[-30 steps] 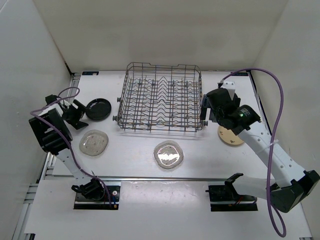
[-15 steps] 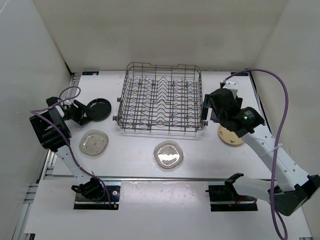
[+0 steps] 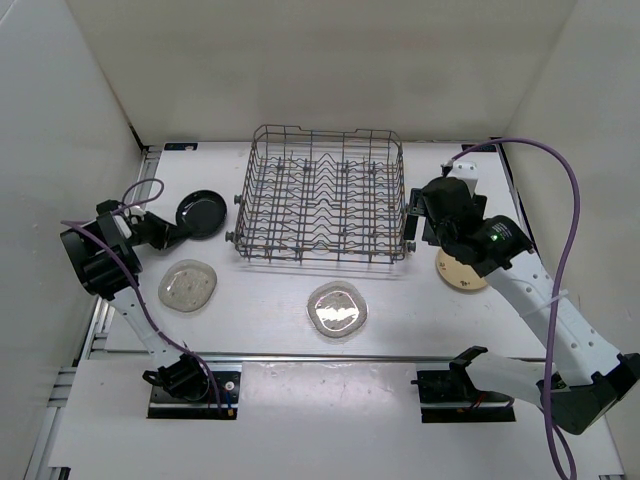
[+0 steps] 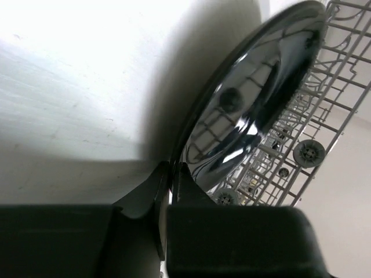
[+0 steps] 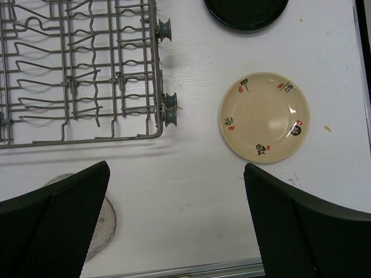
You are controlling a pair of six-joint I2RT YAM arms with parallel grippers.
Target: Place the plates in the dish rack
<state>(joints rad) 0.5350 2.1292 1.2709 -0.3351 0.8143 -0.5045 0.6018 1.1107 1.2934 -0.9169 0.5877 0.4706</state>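
Observation:
The rack's empty far rows are outward, to the right in the top view. I need to lift the plate in my left gripper over there next, lower it and let it go.
My left gripper (image 3: pixel 166 232) is shut on the near rim of a black plate (image 3: pixel 201 213), which tilts up off the table just left of the dish rack (image 3: pixel 322 196). In the left wrist view both fingers pinch the glossy black plate (image 4: pixel 255 110) at its edge, and the dish rack (image 4: pixel 316 124) lies beyond it. My right gripper (image 3: pixel 409 226) hangs open by the rack's right side, above bare table. A cream-tan plate (image 5: pixel 264 117) with small marks lies flat to its right. Two clear plates (image 3: pixel 188 285) (image 3: pixel 338 308) lie in front of the rack.
Another black plate (image 5: pixel 246 10) lies beyond the cream one, right of the rack (image 5: pixel 81 69). White walls close in on the left, back and right. A metal rail (image 3: pixel 320 356) runs along the table's near edge.
My left gripper has shut on the black plate's rim and tipped the plate up. The right arm has shifted only slightly and stays open.

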